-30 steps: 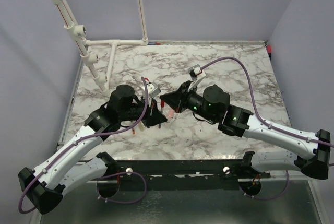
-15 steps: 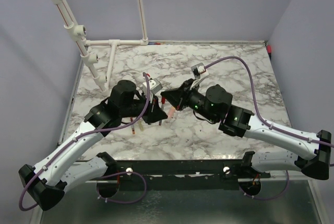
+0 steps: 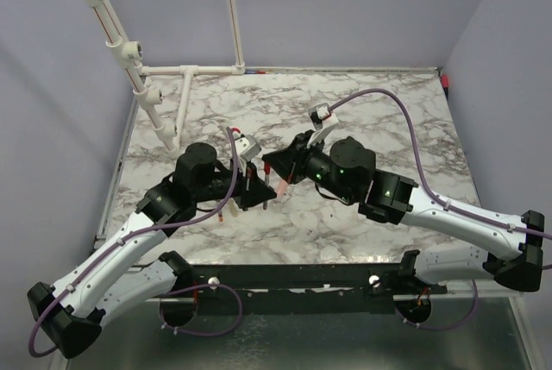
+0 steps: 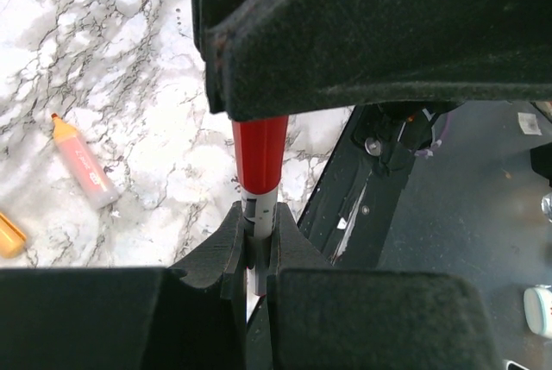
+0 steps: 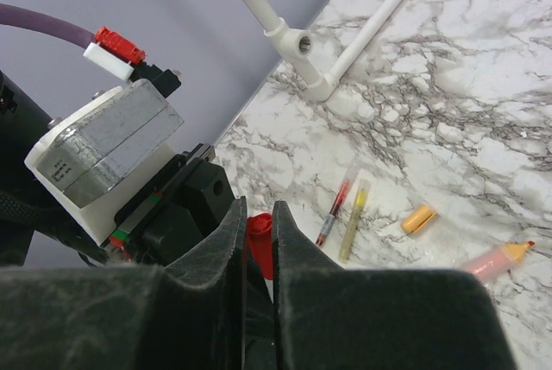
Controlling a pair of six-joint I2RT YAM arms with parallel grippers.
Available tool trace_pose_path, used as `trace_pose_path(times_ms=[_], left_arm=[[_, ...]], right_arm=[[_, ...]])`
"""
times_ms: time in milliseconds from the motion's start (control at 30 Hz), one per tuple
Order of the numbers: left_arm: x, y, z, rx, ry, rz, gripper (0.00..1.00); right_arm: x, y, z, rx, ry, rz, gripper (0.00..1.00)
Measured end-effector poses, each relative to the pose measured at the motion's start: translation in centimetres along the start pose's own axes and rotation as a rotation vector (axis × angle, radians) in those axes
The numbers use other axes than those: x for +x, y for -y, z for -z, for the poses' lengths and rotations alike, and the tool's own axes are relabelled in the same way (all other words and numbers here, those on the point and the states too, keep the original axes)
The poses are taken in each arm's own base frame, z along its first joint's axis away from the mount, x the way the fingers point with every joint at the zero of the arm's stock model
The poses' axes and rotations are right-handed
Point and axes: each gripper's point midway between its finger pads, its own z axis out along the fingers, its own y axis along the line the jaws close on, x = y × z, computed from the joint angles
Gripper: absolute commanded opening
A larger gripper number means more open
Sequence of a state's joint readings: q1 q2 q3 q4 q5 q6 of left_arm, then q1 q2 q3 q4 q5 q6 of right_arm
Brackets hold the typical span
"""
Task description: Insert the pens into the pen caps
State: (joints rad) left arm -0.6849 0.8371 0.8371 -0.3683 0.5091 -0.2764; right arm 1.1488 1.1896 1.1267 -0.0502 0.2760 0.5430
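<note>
The left gripper turns and lowers to the bare table between yellow pen and yellow-orange cap next, since the red cap sits over the pen's end.
My left gripper is shut on the pale grey barrel of a pen held off the table. A red pen cap sits over that pen's far end. My right gripper has its fingers pressed against both sides of the red cap. In the top view the two grippers meet tip to tip over the middle of the marble table. On the table lie a red pen, a yellow pen, a salmon-pink pen and a yellow-orange cap.
A white pipe frame stands at the back left of the table. The left arm's wrist camera block fills the left of the right wrist view. A black rail runs along the table's near edge.
Both arms have shifted slightly while the grippers stay together at the pen and cap. The left wrist has turned a little.
</note>
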Motion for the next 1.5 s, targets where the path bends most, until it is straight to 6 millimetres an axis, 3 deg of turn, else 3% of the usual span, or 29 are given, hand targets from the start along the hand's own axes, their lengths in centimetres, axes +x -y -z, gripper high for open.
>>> trace_pose_path(times_ms=[133,267,367,633,767,1000,1500], left_arm=[[0.3,-0.1,-0.1,0.005,0.019,-0.006,0.0],[-0.4,-1.3,-0.3,-0.039,0.062,0.011,0.0],[0.0,-2.0,-0.5,-0.065,0.065,0.029,0.0],[0.9,-4.9,-0.7,-0.219,0.062,0.115,0.0],[2.7,-7.9,-0.6,-0.38,0.015,0.199,0.0],[6.7,-13.0,0.1,-0.692,-0.086,0.37,0.0],[12.3,-17.8,-0.5,-0.967,-0.237,0.501,0.0]], right_arm=[[0.2,-0.1,0.1,0.016,-0.028,0.004,0.31],[1.6,-0.1,0.7,0.03,-0.089,0.025,0.39],[2.1,0.5,1.0,0.064,-0.108,0.042,0.42],[0.6,3.6,2.1,0.239,-0.07,0.082,0.44],[0.4,5.1,2.8,0.319,-0.071,0.103,0.45],[2.1,7.1,3.1,0.41,-0.127,0.15,0.45],[4.9,9.3,3.7,0.493,-0.221,0.187,0.47]])
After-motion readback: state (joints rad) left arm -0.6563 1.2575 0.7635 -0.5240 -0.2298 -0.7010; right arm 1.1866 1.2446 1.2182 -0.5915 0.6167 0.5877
